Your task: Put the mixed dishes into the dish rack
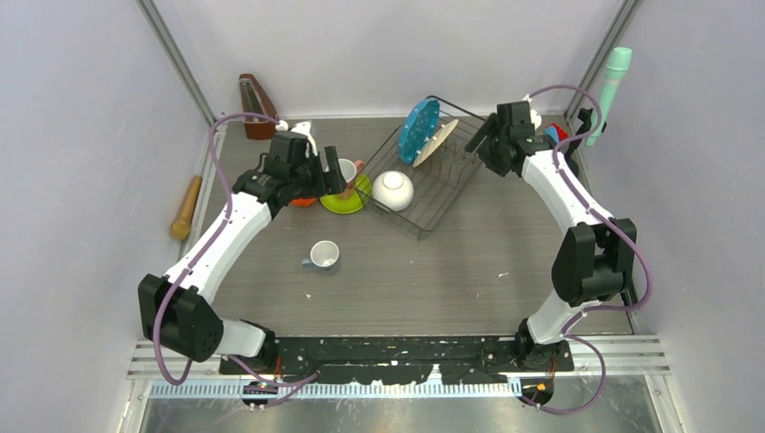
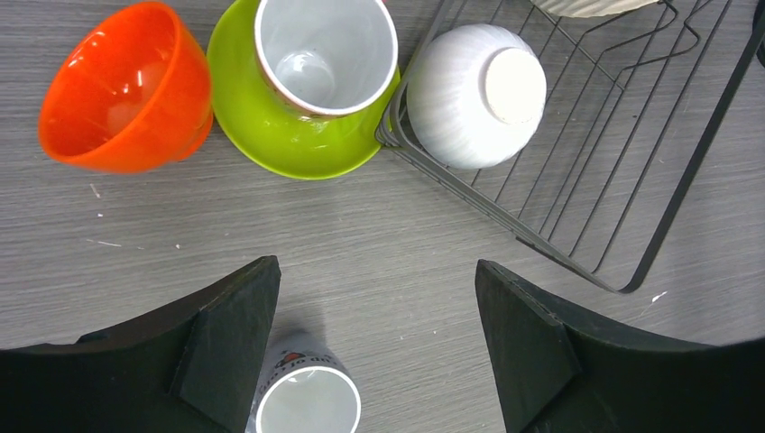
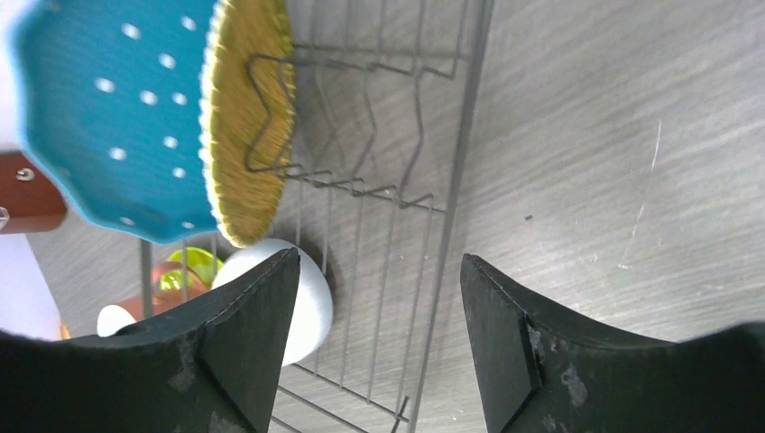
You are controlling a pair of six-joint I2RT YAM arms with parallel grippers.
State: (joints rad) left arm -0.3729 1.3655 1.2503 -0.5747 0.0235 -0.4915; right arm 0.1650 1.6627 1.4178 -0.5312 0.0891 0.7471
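Note:
I will next move my left gripper down and outward onto the pink mug's rim by the orange bowl, because the mug's empty opening leaves space for one finger.
The black wire dish rack (image 1: 442,185) stands at the back middle. The blue white-dotted plate (image 1: 419,129) stands upright in it beside a beige ribbed plate (image 1: 439,142). The white bowl (image 1: 393,189) lies upside down in the rack's near-left corner. The pink mug (image 1: 348,169) stands on the lime-green plate (image 1: 343,202), left of the rack. The orange bowl (image 2: 122,90) sits left of that plate. The small pale mug (image 1: 323,256) stands alone on the table. My left gripper (image 1: 332,173) is open and empty above the mug and plate. My right gripper (image 1: 478,138) is open and empty over the rack's right edge (image 3: 456,180).
A brown metronome-like object (image 1: 257,106) stands at the back left. A wooden handle (image 1: 187,207) lies by the left wall. A mint-green cylinder (image 1: 612,86) leans at the back right, with small red and blue items (image 1: 555,133) below it. Walls close in on three sides.

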